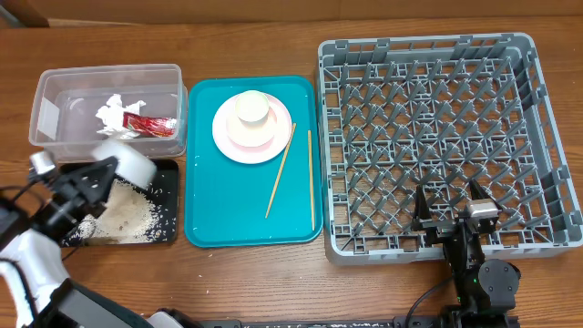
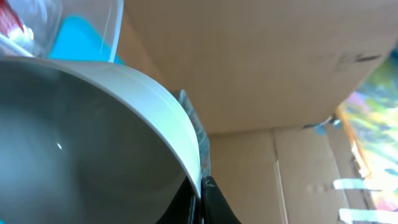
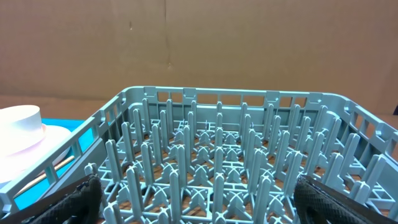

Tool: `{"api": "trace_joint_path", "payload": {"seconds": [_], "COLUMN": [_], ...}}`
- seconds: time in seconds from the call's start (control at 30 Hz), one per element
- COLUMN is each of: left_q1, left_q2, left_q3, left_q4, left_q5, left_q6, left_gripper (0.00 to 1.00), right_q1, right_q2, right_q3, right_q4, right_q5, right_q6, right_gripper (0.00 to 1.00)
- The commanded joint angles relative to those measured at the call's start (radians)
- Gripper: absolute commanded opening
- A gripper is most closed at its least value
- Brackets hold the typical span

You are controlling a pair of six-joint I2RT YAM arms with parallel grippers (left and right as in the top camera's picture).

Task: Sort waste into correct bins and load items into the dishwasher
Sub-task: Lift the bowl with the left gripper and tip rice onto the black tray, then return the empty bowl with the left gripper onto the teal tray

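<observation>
The left gripper carries the bowl (image 1: 135,162) to the teal tray's bare near part next, turns it upright, lowers it and releases it, since its inside looks empty.
My left gripper (image 1: 109,169) is shut on the rim of a pale bowl (image 1: 135,162) and holds it tilted above the black tray (image 1: 169,182), where loose rice (image 1: 123,214) lies. In the left wrist view the fingers (image 2: 200,190) pinch the bowl's rim (image 2: 155,93), and its inside looks empty. The clear tub (image 1: 41,118) holds a crumpled tissue (image 1: 114,111) and a red wrapper (image 1: 150,125). A pink plate (image 1: 228,137) with a white cup-like piece (image 1: 252,108) and two chopsticks (image 1: 281,171) lie on the teal tray (image 1: 205,214). My right gripper (image 1: 448,215) is open over the grey dish rack's (image 1: 428,46) front edge.
The right wrist view shows the rack's pegs (image 3: 217,155) between my wide-spread fingers (image 3: 199,199), with the plate (image 3: 43,142) and white piece (image 3: 18,118) at the left. The wooden table (image 1: 273,273) surrounds everything. A cardboard wall stands behind.
</observation>
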Motion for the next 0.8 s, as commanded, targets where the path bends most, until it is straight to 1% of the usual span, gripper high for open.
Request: {"api": "trace_joint_path", "payload": {"seconds": [0.0,0.07,0.3,0.43,0.67,0.77], "left_q1": [-0.104,-0.165,-0.421,-0.605,-0.972,-1.104], "left_q2": [-0.029,-0.047,-0.141,-0.192,-0.173,-0.138], "left_q3": [-0.007,-0.006,0.021,0.047,0.049,0.049], "left_q4": [-0.018,-0.017,-0.021,-0.044,-0.110,-0.121], "left_q5": [-0.138,-0.201,-0.494,-0.741,-1.186,-1.305], "left_q6": [0.000,-0.021,-0.099,-0.150,-0.157,-0.165], "left_gripper": [0.04,0.04,0.04,0.04,0.04,0.04], "right_q1": [0.000,0.000,0.000,0.000,0.000,0.000], "right_q2": [-0.009,-0.009,-0.009,-0.009,-0.009,-0.009], "right_q3": [-0.011,-0.011,-0.011,-0.011,-0.011,-0.011], "right_q4": [0.005,0.005,0.005,0.005,0.005,0.005], "right_q5": [-0.002,-0.002,-0.002,-0.002,-0.002,-0.002], "right_q6": [-0.001,-0.001,-0.001,-0.001,-0.001,-0.001], "right_gripper": [1.00,1.00,1.00,1.00,1.00,1.00]}}
